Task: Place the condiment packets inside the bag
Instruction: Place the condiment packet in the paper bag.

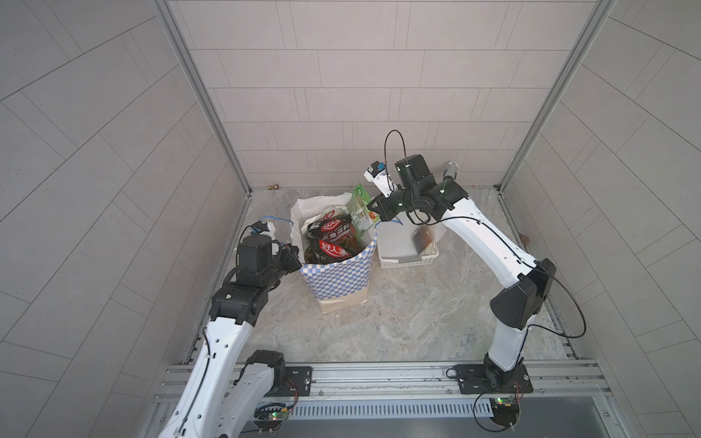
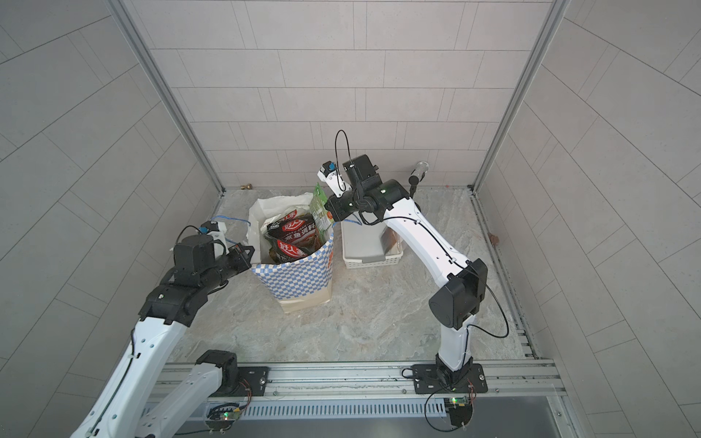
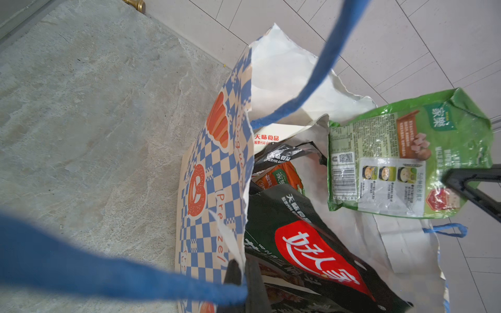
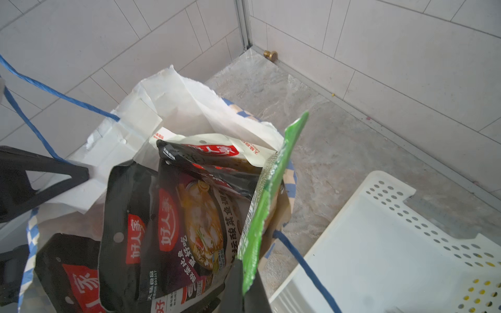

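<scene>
I will lower my right gripper toward the gap beside the black packets and let go of the green one, because the green condiment packet [image 1: 360,206] is mostly above the bag's rim.
The bag [image 1: 333,280] [image 2: 296,277] stands upright mid-floor, blue-and-white checked outside with a white lining [image 4: 176,108]. Black condiment packets [image 1: 333,239] [image 2: 292,239] [image 3: 311,244] [image 4: 162,216] with red labels lie inside it, below the rim. My left gripper [image 1: 295,253] [image 2: 248,252] [image 3: 245,281] is shut on the bag's left rim, beside a blue cord handle [image 3: 108,271]. My right gripper [image 1: 373,208] [image 2: 329,210] [image 4: 245,287] is shut on a green condiment packet [image 1: 360,206] [image 2: 319,206] [image 3: 406,151] [image 4: 271,189]. The packet hangs edge-down at the bag's right rim, its lower end inside the mouth.
A white perforated basket [image 1: 407,259] [image 2: 364,261] [image 4: 379,244] sits right of the bag, under the right arm, with a brownish item [image 1: 423,240] in it. A brass fitting [image 1: 271,186] and a metal pipe [image 1: 451,168] stand at the back wall. Tiled walls close in on three sides.
</scene>
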`<action>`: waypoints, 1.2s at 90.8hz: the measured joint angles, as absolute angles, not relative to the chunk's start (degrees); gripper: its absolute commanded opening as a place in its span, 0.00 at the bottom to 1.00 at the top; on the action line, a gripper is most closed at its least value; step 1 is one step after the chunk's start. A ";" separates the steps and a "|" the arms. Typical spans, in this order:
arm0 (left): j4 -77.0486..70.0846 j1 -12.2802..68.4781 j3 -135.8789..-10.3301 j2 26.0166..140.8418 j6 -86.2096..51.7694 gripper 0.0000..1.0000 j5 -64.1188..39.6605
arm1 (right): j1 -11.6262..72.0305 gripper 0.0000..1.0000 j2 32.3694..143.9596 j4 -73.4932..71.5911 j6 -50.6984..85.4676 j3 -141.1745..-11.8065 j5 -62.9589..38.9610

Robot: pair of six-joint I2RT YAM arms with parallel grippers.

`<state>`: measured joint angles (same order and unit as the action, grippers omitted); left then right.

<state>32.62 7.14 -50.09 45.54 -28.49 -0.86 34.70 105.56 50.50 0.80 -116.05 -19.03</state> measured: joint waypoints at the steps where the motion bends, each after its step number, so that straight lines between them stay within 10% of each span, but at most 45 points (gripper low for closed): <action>1: 32.60 7.14 -50.09 45.58 -28.49 0.00 -0.89 | 34.79 0.00 105.56 50.72 0.58 -116.05 -18.81; 24: 31.62 7.14 -50.11 47.64 -28.40 0.00 -3.33 | 37.71 0.00 107.15 54.19 -2.42 -118.78 -14.92; 63: 31.53 7.14 -50.52 48.90 -26.96 0.00 -4.91 | 39.53 0.35 111.70 58.67 0.91 -123.72 -8.19; 87: 31.53 7.14 -50.52 48.95 -26.96 0.00 -4.91 | 34.81 0.43 95.39 52.18 4.51 -109.03 -5.61; 109: 31.53 7.14 -50.52 48.95 -26.96 0.00 -4.93 | 23.00 0.73 82.35 45.10 10.48 -96.25 -4.82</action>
